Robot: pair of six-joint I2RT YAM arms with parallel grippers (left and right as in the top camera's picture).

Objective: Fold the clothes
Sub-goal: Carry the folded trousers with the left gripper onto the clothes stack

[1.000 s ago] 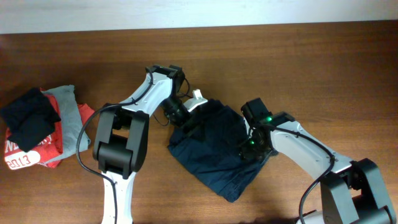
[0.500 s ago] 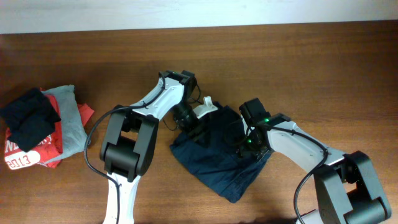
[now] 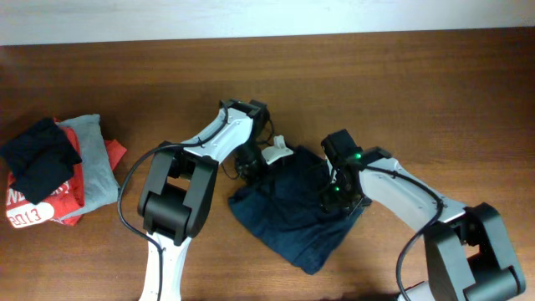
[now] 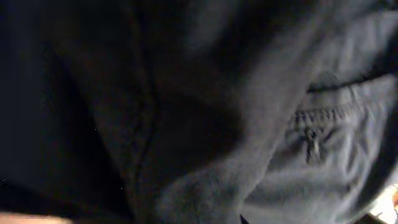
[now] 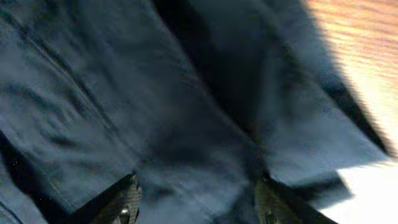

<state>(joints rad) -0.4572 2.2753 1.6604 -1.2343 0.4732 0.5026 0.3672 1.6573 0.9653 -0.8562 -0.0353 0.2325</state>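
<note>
I need to lift the navy garment with my left gripper, carry it to the left in the overhead view and let it go on the pile, because other clothes lie stacked there.
The clothes (image 3: 288, 213) are one wrinkled navy garment lying in the middle of the wooden table (image 3: 435, 84). A small white part of my left gripper shows at their top edge. My left gripper (image 3: 252, 165) is down on the garment's upper left edge. The left wrist view is filled with dark fabric (image 4: 261, 124), a zip pocket (image 4: 311, 134) shows on it, and the fingers are hidden. My right gripper (image 3: 334, 197) is over the garment's right side. Its fingertips (image 5: 127, 199) stand wide apart on the navy cloth (image 5: 186, 124).
At the table's left edge is a pile with a small black cloth (image 3: 38, 155) on a red shirt with white print (image 3: 33, 211) and a grey garment (image 3: 96, 163). Bare wood (image 5: 360, 56) lies just to the right of the navy garment's edge.
My left gripper has moved right and down onto the garment's upper left edge and closed. The white part has shifted with it. My right gripper has barely moved.
</note>
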